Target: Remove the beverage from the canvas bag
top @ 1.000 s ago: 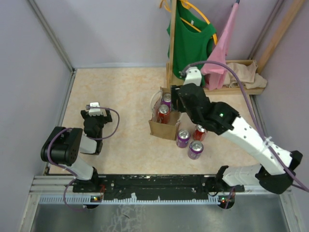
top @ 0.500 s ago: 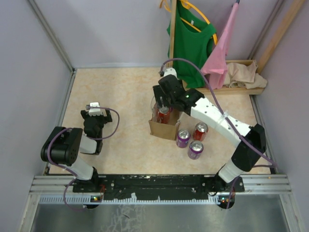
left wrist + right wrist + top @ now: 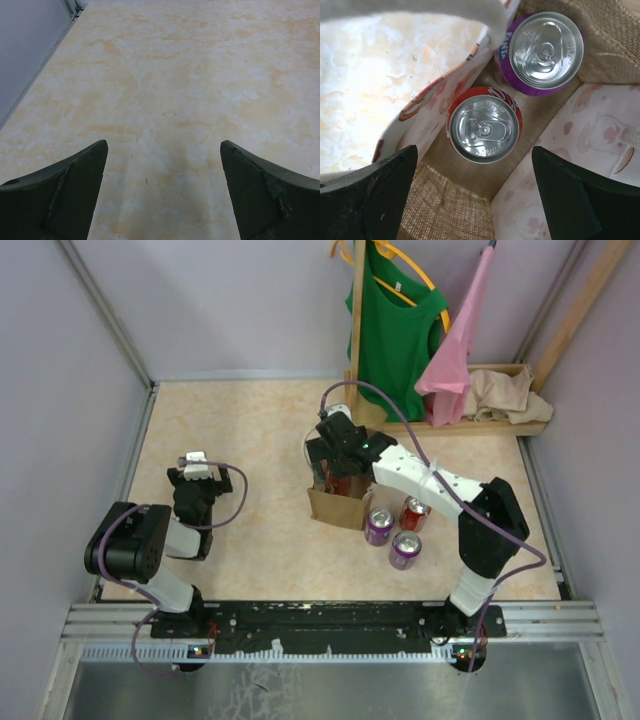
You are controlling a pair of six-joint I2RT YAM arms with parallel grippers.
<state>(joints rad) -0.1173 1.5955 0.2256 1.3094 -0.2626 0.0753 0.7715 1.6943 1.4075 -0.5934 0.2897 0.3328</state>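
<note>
I will next lower my open right gripper through the opening of the canvas bag, with its fingers on both sides of the red can's top (image 3: 484, 129), and close it, because the red can is standing upright below it.
The tan canvas bag (image 3: 335, 508) stands upright mid-table. My right gripper (image 3: 327, 455) hangs over its mouth, pointing down. In the right wrist view the bag's burlap floor (image 3: 455, 210) holds two upright beverage cans: a red one (image 3: 484, 125) and, beyond it, a purple one (image 3: 542, 50). The right gripper (image 3: 474, 150) is open, its fingers wide apart above the bag and the red can just ahead of them, untouched. A pale handle (image 3: 420, 7) arcs across the top. My left gripper (image 3: 195, 475) (image 3: 164, 145) rests open over bare tabletop, far left of the bag.
Three cans stand on the table right of the bag: purple (image 3: 379, 525), red (image 3: 414, 512), purple (image 3: 405, 549). A wooden rack at the back holds a green shirt (image 3: 395, 325) and a pink garment (image 3: 455, 350), with a beige cloth heap (image 3: 505, 390) beside it. Walls enclose the table.
The right arm swung left and settled its gripper over the bag's mouth, and its jaws went from partly open to wide open. The left arm stayed still.
</note>
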